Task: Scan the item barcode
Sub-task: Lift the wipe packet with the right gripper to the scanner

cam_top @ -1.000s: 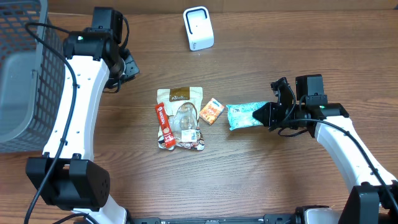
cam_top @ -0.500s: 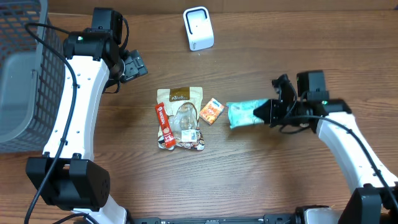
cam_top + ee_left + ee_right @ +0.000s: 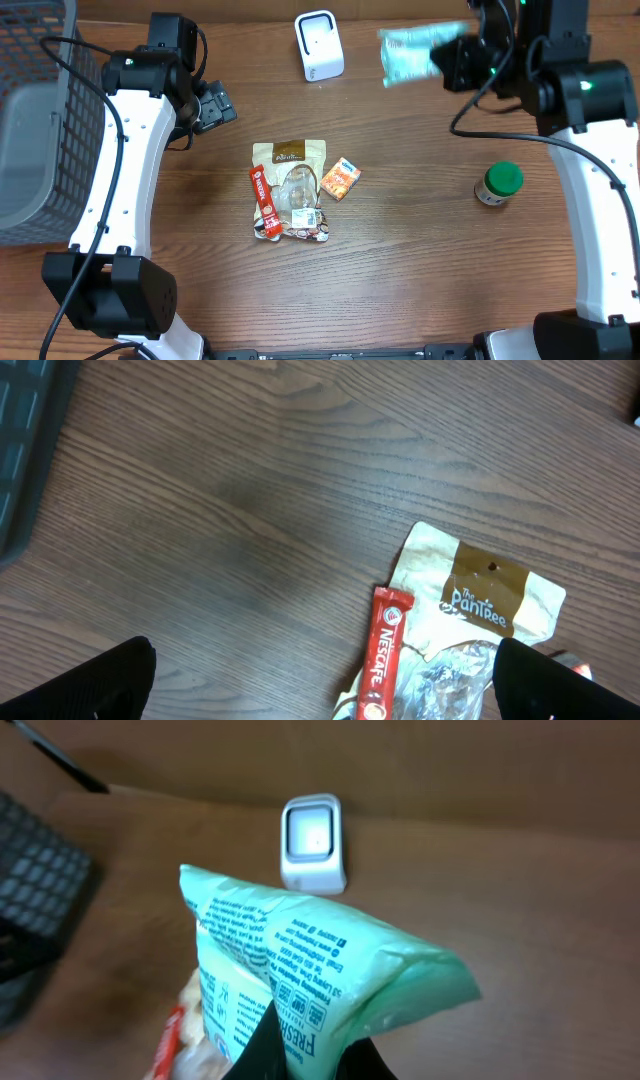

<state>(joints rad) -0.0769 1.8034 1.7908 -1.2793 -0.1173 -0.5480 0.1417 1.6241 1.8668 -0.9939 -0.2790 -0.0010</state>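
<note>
My right gripper should swing the packet over the scanner (image 3: pixel 319 45). Then it should move back and down and release the packet beside the green-lidded jar, where the tabletop is clear.
A mint-green packet (image 3: pixel 410 50) hangs in the air to the right of the white scanner (image 3: pixel 319 45), and my right gripper (image 3: pixel 455 62) is shut on its edge. In the right wrist view the packet (image 3: pixel 290 960) fills the foreground with its printed side toward the camera. The black fingers (image 3: pixel 262 1045) pinch its lower seam, and the scanner (image 3: pixel 313 842) stands beyond it. No barcode shows clearly. My left gripper (image 3: pixel 212 108) is open above the table, left of the pile. In the left wrist view its fingertips (image 3: pixel 125 678) stand wide apart with nothing between them.
A brown pouch (image 3: pixel 290 190), a red Nescafe stick (image 3: pixel 264 203) and a small orange packet (image 3: pixel 341 179) lie mid-table. A green-lidded jar (image 3: pixel 498 184) stands at the right. A grey wire basket (image 3: pixel 40 120) fills the far left.
My right arm has lifted the green packet off the table and carried it back toward the scanner, uncovering the jar. The left gripper has opened wide and stayed near its place.
</note>
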